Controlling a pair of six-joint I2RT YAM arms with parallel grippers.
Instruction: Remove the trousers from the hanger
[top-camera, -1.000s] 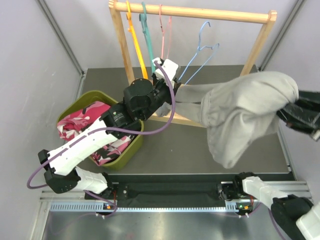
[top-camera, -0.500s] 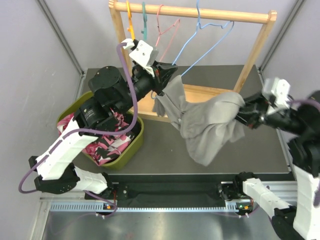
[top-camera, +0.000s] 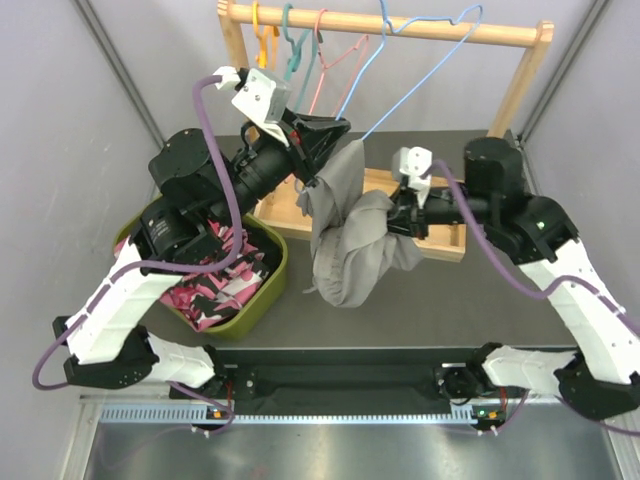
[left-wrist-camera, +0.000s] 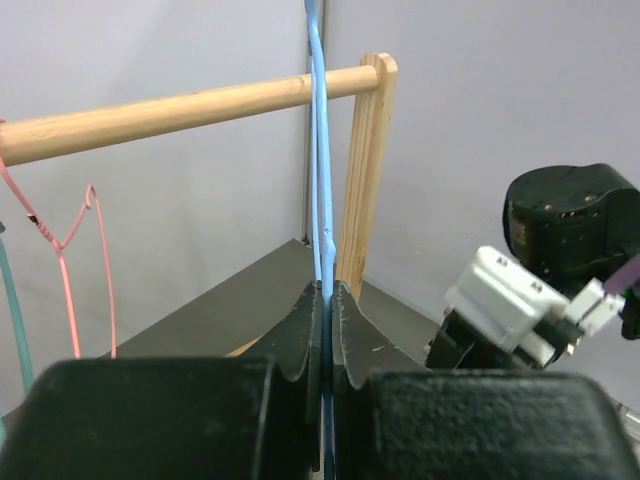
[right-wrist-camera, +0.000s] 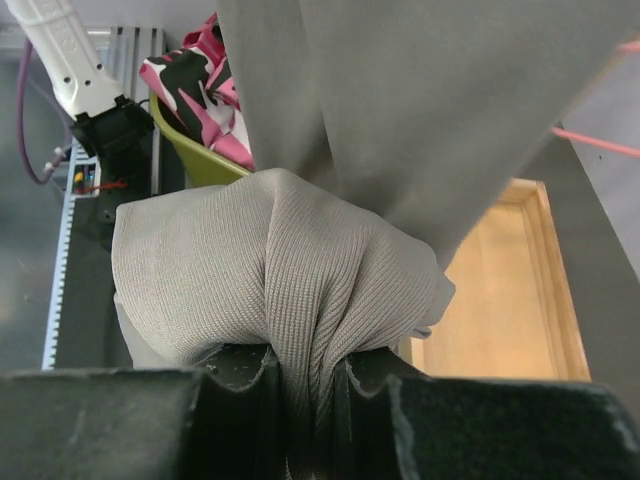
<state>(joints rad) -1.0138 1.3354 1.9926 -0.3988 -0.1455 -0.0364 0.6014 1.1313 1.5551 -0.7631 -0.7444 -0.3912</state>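
Observation:
I will next swing and turn my right gripper left in the top view, bringing the trousers over the green bin (right-wrist-camera: 205, 110), which already has pink clothes in it.
The grey trousers (top-camera: 348, 235) hang bunched in the middle of the top view, their upper end at the low corner of the blue hanger (top-camera: 425, 68). My left gripper (top-camera: 335, 132) is shut on that hanger's wire; the left wrist view shows the blue wire (left-wrist-camera: 319, 150) pinched where the left gripper (left-wrist-camera: 326, 300) closes, running up past the wooden rail (left-wrist-camera: 180, 110). My right gripper (top-camera: 400, 218) reaches in from the right. It is shut on a fold of the trousers (right-wrist-camera: 290, 250), and the cloth bulges out where the right gripper (right-wrist-camera: 308, 372) clamps it.
The wooden rack (top-camera: 500, 35) also carries an orange (top-camera: 262, 25), a teal (top-camera: 293, 40) and a pink hanger (top-camera: 335, 60). Its wooden base (top-camera: 445, 238) lies under my right gripper. A green bin (top-camera: 270, 285) of pink clothes stands at the left.
My left gripper has lifted the blue hanger up towards the rail. My right gripper has swung in to the left with the trousers, which now hang bunched instead of stretched out.

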